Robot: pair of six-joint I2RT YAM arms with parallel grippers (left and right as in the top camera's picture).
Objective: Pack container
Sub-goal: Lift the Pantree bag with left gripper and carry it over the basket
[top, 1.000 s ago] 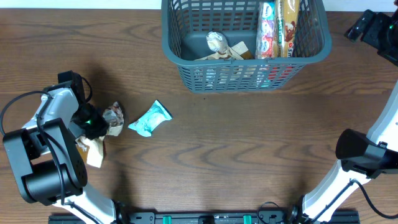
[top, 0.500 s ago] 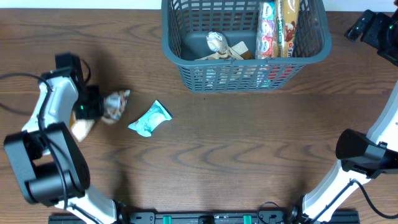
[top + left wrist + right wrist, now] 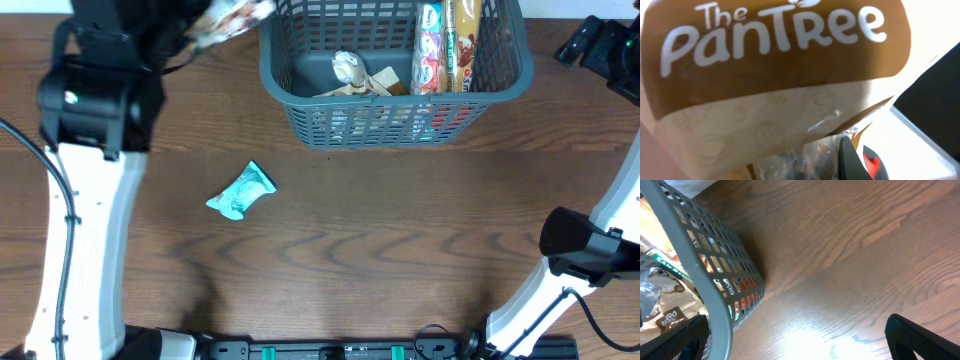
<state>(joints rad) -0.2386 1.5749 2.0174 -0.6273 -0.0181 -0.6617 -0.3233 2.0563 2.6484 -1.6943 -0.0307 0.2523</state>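
Observation:
The container's bare base patch (image 3: 317, 66) is below my left gripper and to its right in the overhead view; next I cross the container's side, go down and let go of the brown and cream packet.
The dark grey-blue slotted container (image 3: 300, 98) stands at the back middle of the table. It holds several snack packets: two tall ones (image 3: 445, 45) upright at the right and a crumpled brown one (image 3: 355, 75) on the base. My left gripper (image 3: 190, 25) is raised by the container's far left corner, shut on a brown and cream "The PanTree" snack packet (image 3: 232, 18). That packet (image 3: 775, 65) fills the left wrist view, with one dark finger (image 3: 850, 157) beside it. My right gripper (image 3: 797, 347) is open and empty beside the container's right wall (image 3: 705, 280).
A teal snack packet (image 3: 240, 192) lies on the wooden table left of centre, in front of the container. The right arm's base (image 3: 575, 250) stands at the lower right.
My left gripper has lifted the brown packet off the table at the left. It has carried it up and right to the container's far left corner. The right arm has not moved.

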